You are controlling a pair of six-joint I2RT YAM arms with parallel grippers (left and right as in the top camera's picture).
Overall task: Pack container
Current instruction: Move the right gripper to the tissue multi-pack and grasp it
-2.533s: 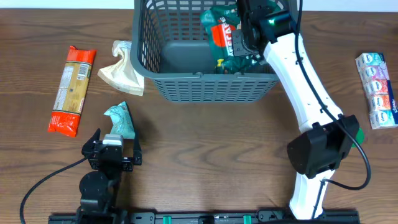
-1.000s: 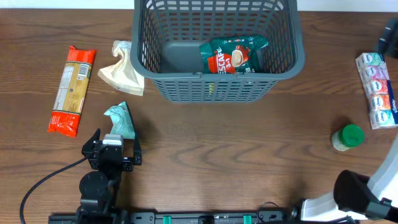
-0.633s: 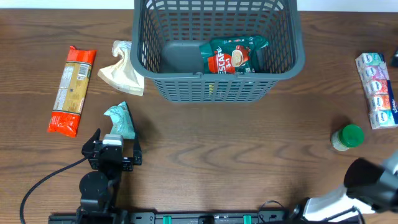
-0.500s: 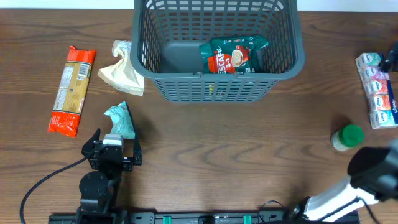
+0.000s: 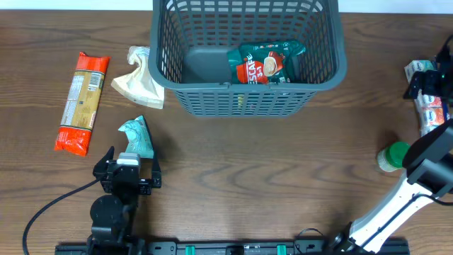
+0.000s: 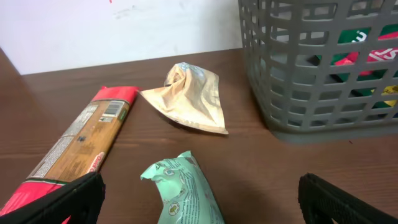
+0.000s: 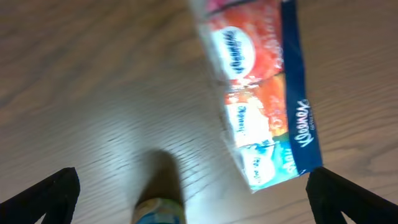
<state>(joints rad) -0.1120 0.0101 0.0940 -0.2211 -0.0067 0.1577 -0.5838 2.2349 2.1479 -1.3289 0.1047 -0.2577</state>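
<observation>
My right gripper moves down and sideways onto the middle of the tissues next, as the pack lies below it and to its right in the right wrist view.
The container [image 5: 248, 99], a dark grey lattice basket, stands at the back middle of the table; in the left wrist view its wall [image 6: 311, 74] is at the right. A green coffee packet [image 5: 265, 64] lies inside it. My right gripper [image 5: 425, 81] hangs open at the far right, over a pack of tissues [image 5: 432, 113]. In the right wrist view the tissues [image 7: 261, 93] lie ahead of the empty right gripper [image 7: 193, 202]. My left gripper [image 5: 127, 173] rests open at the front left, just in front of a mint green packet [image 5: 136, 137] [image 6: 186, 193].
A red pasta packet [image 5: 83, 103] [image 6: 81, 140] and a beige pouch [image 5: 139, 81] [image 6: 189, 99] lie left of the basket. A green-capped jar [image 5: 395, 156] [image 7: 158, 210] stands at the right, in front of the tissues. The right arm's white link rises from the front right corner.
The right arm left the coffee packet in the basket, swung out of view to the right, and has come back in over the tissues. The left arm has not moved.
</observation>
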